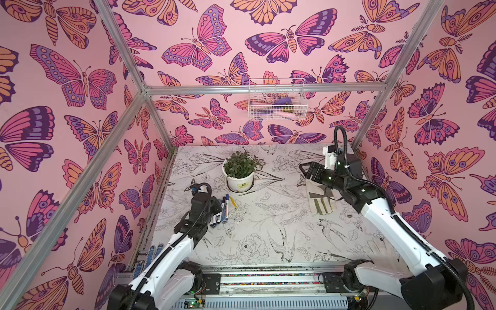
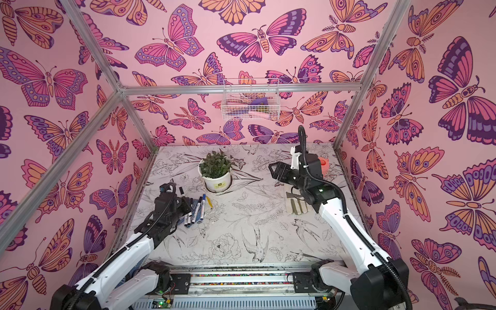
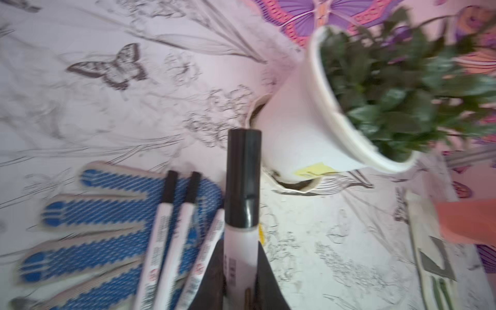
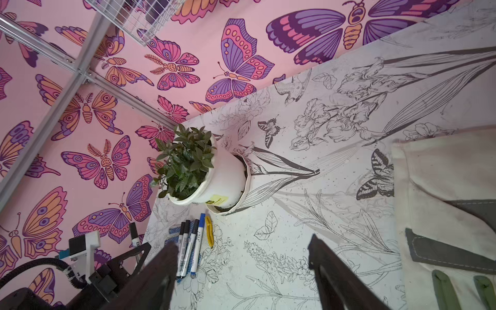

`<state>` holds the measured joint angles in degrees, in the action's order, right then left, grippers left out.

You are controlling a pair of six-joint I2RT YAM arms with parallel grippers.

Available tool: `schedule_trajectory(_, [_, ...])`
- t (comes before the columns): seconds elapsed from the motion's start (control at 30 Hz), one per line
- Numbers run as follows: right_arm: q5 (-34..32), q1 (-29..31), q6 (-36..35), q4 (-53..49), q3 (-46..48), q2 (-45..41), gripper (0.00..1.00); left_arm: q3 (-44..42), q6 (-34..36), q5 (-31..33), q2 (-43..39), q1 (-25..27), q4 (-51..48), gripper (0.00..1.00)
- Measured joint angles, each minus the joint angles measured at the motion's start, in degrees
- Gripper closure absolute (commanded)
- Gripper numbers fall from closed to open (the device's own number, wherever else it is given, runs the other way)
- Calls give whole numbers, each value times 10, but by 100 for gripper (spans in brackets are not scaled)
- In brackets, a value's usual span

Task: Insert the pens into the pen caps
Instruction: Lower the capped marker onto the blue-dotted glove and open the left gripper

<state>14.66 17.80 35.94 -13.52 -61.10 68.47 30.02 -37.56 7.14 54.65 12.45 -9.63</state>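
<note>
My left gripper next moves down and back to the blue-dotted glove's bare fingers and releases the pen's white body in the empty spot beside the pens.
My left gripper [image 3: 241,257] is shut on the white barrel of a pen [image 3: 241,249] whose tip wears a black pen cap [image 3: 243,177]. It hangs just above the table's left side, and the capped end also shows in a top view [image 2: 181,191]. Beside it several pens [image 1: 221,212] lie side by side, most with black caps [image 4: 187,225] and one with a blue cap [image 4: 202,217]. My right gripper [image 4: 241,241] is open and empty, raised over the far right of the table [image 1: 303,169].
The pens lie on a blue-dotted glove [image 3: 94,214], with a small yellow piece [image 4: 209,230] next to them. A potted plant [image 1: 239,177] stands behind them. A white work glove [image 1: 320,201] lies under the right arm. A wire basket [image 1: 276,99] hangs on the back wall.
</note>
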Motion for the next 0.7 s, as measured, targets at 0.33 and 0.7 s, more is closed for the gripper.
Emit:
schedule_trajectory(0.33, [8, 0, 0, 0, 0, 2, 22, 97, 81, -49, 137, -79, -156, 100])
schedule_trajectory(0.7, [5, 0, -2, -2, 0, 1, 22, 139, 106, -26, 247, -87, -215, 83])
